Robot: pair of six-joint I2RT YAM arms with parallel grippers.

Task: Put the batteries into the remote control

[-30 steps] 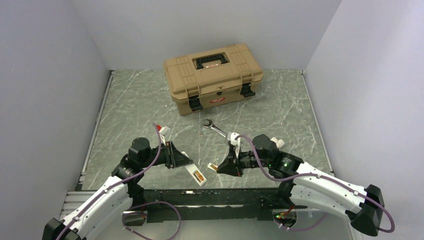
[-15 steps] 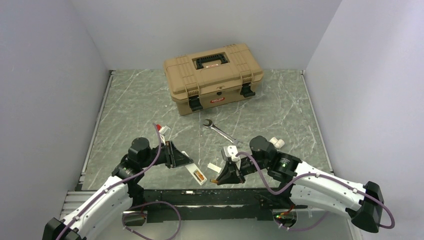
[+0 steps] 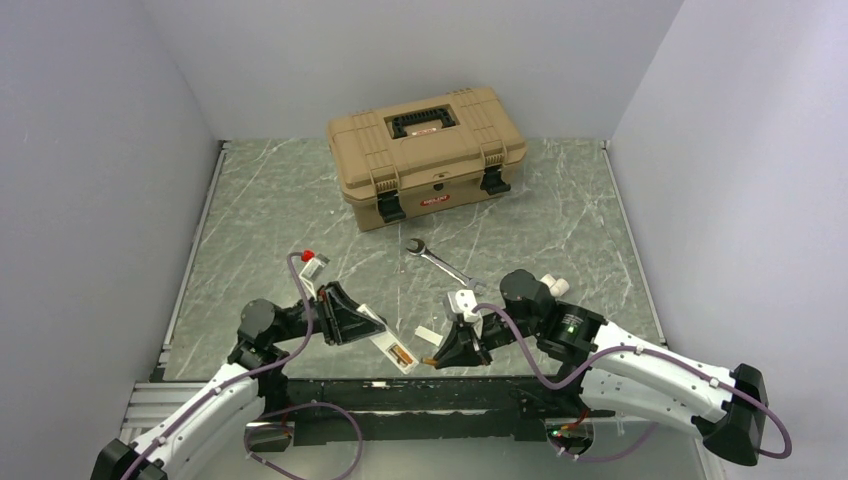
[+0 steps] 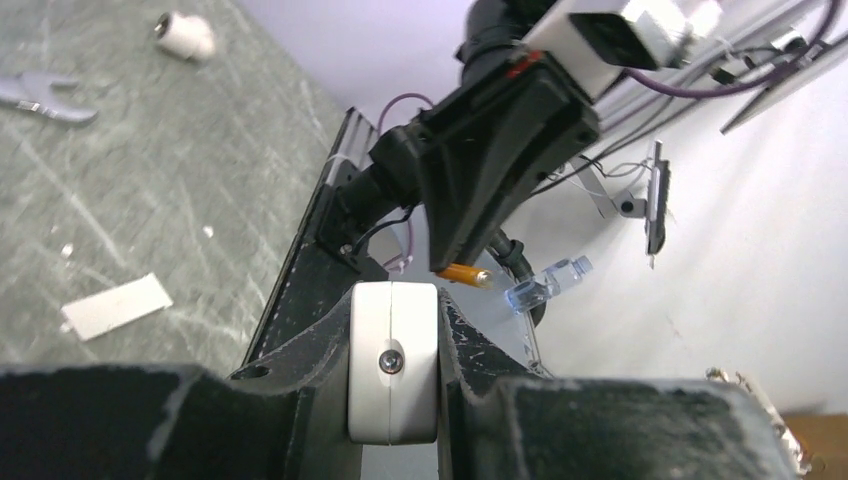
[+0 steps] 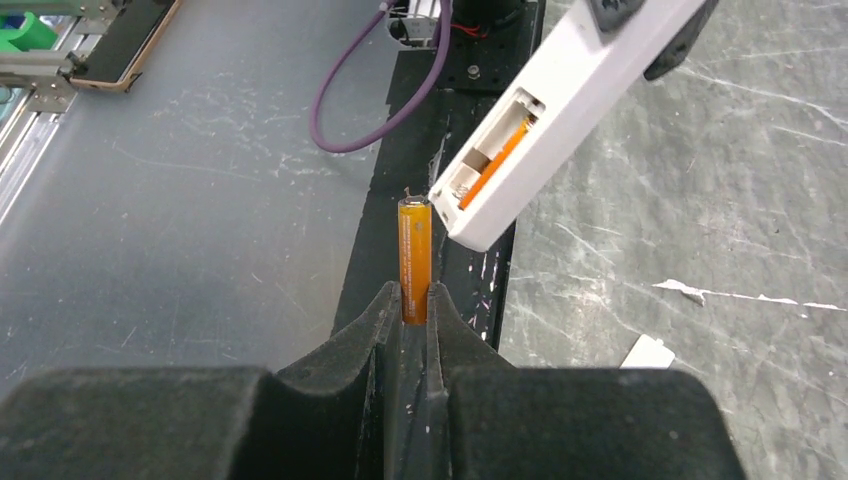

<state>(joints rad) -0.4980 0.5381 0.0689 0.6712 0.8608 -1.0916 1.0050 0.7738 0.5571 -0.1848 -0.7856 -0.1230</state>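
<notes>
Clear tabletop between the remote control's cover and the wrench lies outward and below, so the right gripper moves there next, fingers tilting downward to release.
My left gripper (image 3: 374,327) is shut on one end of the white remote control (image 3: 392,350), which slants toward the table's near edge. In the left wrist view that end, with a small screw, fills the gap between the jaws (image 4: 393,345). The right wrist view shows the remote control (image 5: 575,95) with its recess open and one orange battery (image 5: 496,163) lying inside. My right gripper (image 3: 438,357) is shut on a second orange battery (image 5: 415,258), its tip just right of the remote's open end.
A flat white cover (image 3: 427,333) lies on the table between the grippers. A steel wrench (image 3: 437,258) and a small white cylinder (image 3: 553,286) lie behind my right gripper. A tan toolbox (image 3: 425,150) stands shut at the back. The black front rail (image 3: 400,385) runs right beneath both grippers.
My right gripper came toward the near edge with its battery, then held still. The left arm's elbow dropped back to the left while its gripper kept the remote in nearly the same place.
</notes>
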